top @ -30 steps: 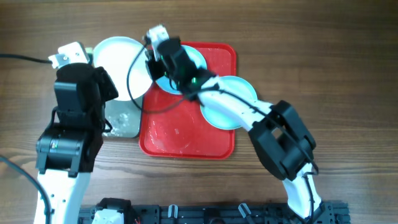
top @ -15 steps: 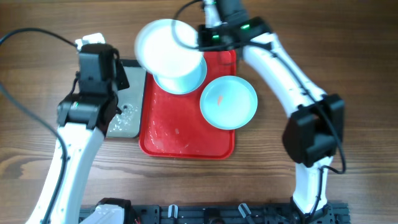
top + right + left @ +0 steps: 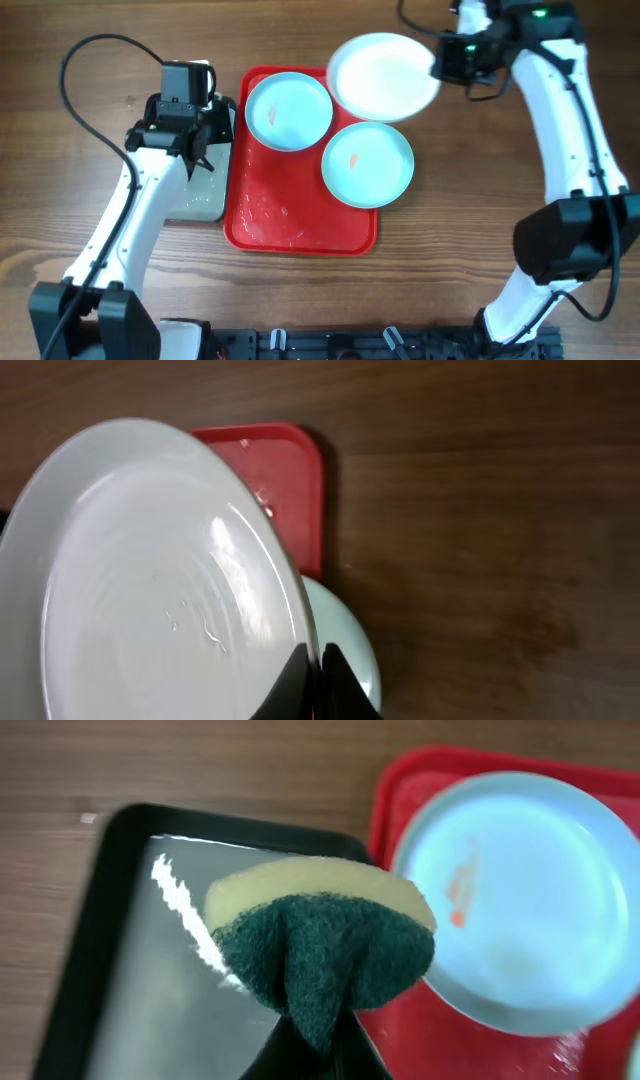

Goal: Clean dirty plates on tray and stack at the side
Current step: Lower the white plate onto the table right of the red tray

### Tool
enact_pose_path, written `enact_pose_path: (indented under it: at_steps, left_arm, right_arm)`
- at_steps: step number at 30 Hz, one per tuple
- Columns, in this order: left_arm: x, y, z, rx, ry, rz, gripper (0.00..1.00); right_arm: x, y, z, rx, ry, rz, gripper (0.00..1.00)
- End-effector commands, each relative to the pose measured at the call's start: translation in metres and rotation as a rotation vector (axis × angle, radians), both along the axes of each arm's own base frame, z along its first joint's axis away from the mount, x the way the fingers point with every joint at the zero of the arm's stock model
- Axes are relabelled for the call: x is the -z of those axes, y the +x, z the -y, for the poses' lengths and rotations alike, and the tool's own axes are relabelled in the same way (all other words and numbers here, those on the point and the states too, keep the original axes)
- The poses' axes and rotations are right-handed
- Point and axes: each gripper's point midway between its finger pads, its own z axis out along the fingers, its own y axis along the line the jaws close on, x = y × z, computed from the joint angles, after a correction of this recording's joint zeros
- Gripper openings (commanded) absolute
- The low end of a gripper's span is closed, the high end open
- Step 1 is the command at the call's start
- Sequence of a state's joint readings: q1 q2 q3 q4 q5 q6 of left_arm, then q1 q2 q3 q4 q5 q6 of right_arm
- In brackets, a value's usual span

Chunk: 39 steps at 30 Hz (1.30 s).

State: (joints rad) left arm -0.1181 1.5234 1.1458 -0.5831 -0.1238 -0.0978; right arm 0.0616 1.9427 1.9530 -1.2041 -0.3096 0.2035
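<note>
Next, my right gripper moves back and down to release the plate, since the bare wood beside the red tray lies free below and back from it.
The red tray point(image 3: 290, 215) holds two pale plates, one at its far end point(image 3: 288, 110) and one at its right edge point(image 3: 367, 163), each with a small red smear. My right gripper point(image 3: 438, 62) is shut on the rim of a white plate point(image 3: 383, 75), held in the air over the tray's far right corner. In the right wrist view the fingers point(image 3: 318, 665) pinch that plate's point(image 3: 150, 590) rim. My left gripper point(image 3: 325, 1055) is shut on a green and yellow sponge point(image 3: 325, 945), above the dark tray point(image 3: 130, 980) next to the smeared plate point(image 3: 530, 900).
The dark grey metal tray point(image 3: 195, 200) lies against the red tray's left side and looks wet. Bare wooden table point(image 3: 500, 200) lies to the right of the red tray. Black cables hang by both arms.
My right arm has swung the white plate from over the tray's far left to past its far right corner. My left arm has shifted right, above the dark tray.
</note>
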Motion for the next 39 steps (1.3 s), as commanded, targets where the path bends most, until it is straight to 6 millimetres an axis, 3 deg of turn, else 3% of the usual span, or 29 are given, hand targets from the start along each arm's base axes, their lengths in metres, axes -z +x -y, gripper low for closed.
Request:
enact_pose_path:
  at_steps: [1, 8, 18, 31, 34, 39]
  left_arm:
    - [-0.006, 0.006, -0.003, 0.031, -0.046, 0.013, 0.04]
    - [-0.003, 0.004, -0.022, -0.01, -0.082, -0.002, 0.04]
    - [-0.001, 0.002, -0.024, -0.015, -0.081, -0.008, 0.04]
    - [0.0, 0.002, -0.024, -0.015, -0.081, -0.01, 0.04]
    - [0.001, 0.003, -0.024, -0.015, -0.081, -0.011, 0.04]
    - [0.001, 0.003, -0.024, -0.015, -0.081, -0.011, 0.04]
  right_arm:
    - [-0.003, -0.003, 0.029, 0.023, -0.023, -0.006, 0.04]
    - [0.015, -0.023, 0.082, 0.139, -0.136, -0.117, 0.04]
    - [0.055, -0.047, 0.111, 0.217, -0.297, -0.243, 0.05]
    - [0.084, -0.014, 0.134, 0.305, -0.395, -0.112, 0.04]
    - [0.089, -0.013, 0.144, 0.297, -0.454, -0.099, 0.04]
    - [0.119, -0.022, 0.145, 0.177, -0.502, -0.113, 0.04]
